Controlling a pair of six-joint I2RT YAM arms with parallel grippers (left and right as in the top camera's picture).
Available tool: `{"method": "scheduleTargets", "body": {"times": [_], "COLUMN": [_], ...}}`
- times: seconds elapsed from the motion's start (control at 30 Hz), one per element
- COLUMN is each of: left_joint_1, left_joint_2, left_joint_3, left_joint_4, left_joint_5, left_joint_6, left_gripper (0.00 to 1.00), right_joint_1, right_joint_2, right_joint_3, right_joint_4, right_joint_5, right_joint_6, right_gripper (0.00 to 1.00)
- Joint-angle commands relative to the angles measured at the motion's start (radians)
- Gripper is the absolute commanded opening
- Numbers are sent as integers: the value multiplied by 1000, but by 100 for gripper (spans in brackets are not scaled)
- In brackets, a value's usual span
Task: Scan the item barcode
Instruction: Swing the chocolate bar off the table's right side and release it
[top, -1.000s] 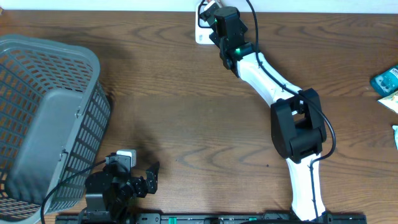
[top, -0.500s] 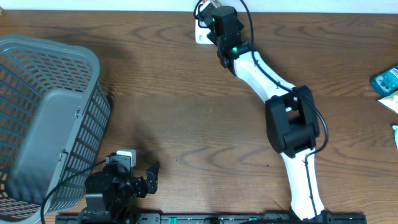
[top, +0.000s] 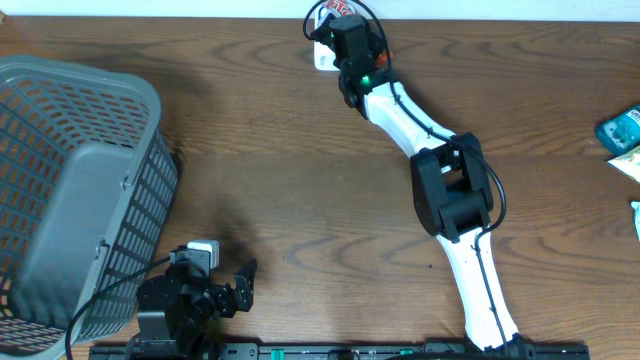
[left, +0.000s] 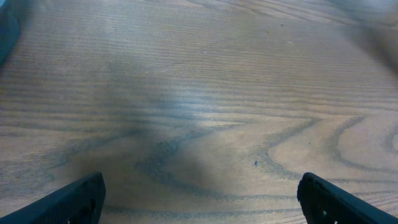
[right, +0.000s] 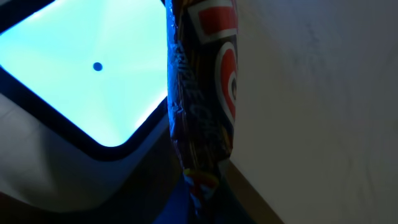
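The robot's right hand has to swing away from the scanner (top: 322, 58), to the right in the overhead view, and let go of the item beside the blue bottle, because the wood there is bare.
The item, a red and brown snack packet (right: 205, 93), is held edge-on beside the scanner's glowing cyan window (right: 81, 68), and my right gripper (right: 199, 199) is shut on its lower end. From overhead, the right gripper (top: 338, 22) reaches to the table's far edge over the white scanner (top: 322, 58), and the packet (top: 342, 7) pokes out past it. No barcode shows in any view. My left gripper (top: 238, 288) rests at the front left, open, with only bare wood between its fingers (left: 200, 193).
A grey plastic basket (top: 70, 190) fills the left side of the table. A blue bottle (top: 622, 128) and a pale packet (top: 630, 165) lie at the right edge. A pale wall (right: 311, 93) stands close behind the scanner.
The right arm has swung a little to the left, carrying the packet further across the scanner. The left arm has not moved.
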Motion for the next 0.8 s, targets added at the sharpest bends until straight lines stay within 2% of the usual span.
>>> {"method": "scheduleTargets", "body": {"times": [0.0, 0.13, 0.33, 0.37, 0.47, 0.63, 0.67, 0.7, 0.73, 0.77], "left_joint_1": [3, 3, 3, 3, 3, 3, 3, 3, 3, 3], "left_joint_2": [-2, -2, -2, -2, -2, -2, -2, -2, -2, -2], "left_joint_3": [-12, -12, -12, -12, -12, -12, -12, -12, -12, -12], "left_joint_4": [-46, -46, -46, -46, -46, -46, -46, -46, -46, -46], "left_joint_5": [13, 13, 13, 13, 13, 13, 13, 13, 13, 13], "left_joint_6": [-8, -8, -8, -8, -8, -8, -8, -8, -8, -8], "left_gripper": [98, 98, 98, 98, 98, 98, 98, 98, 98, 98], "right_joint_1": [3, -52, -261, -337, -483, -675, -700, -726, -747, -761], "right_joint_2": [-38, -108, -158, -158, -158, -158, -158, -158, -161, -166], "right_joint_3": [36, 36, 35, 15, -23, -91, -93, -93, -90, -86], "right_joint_4": [-37, -214, -693, -758, -823, -824, -823, -824, -826, -832], "right_joint_5": [128, 215, 286, 263, 184, 146, 128, 98, 64, 34], "right_joint_6": [-15, 73, 381, 479, 568, 679, 698, 716, 735, 752], "right_gripper": [1, 1, 1, 2, 1, 1, 5, 17, 44, 66]}}
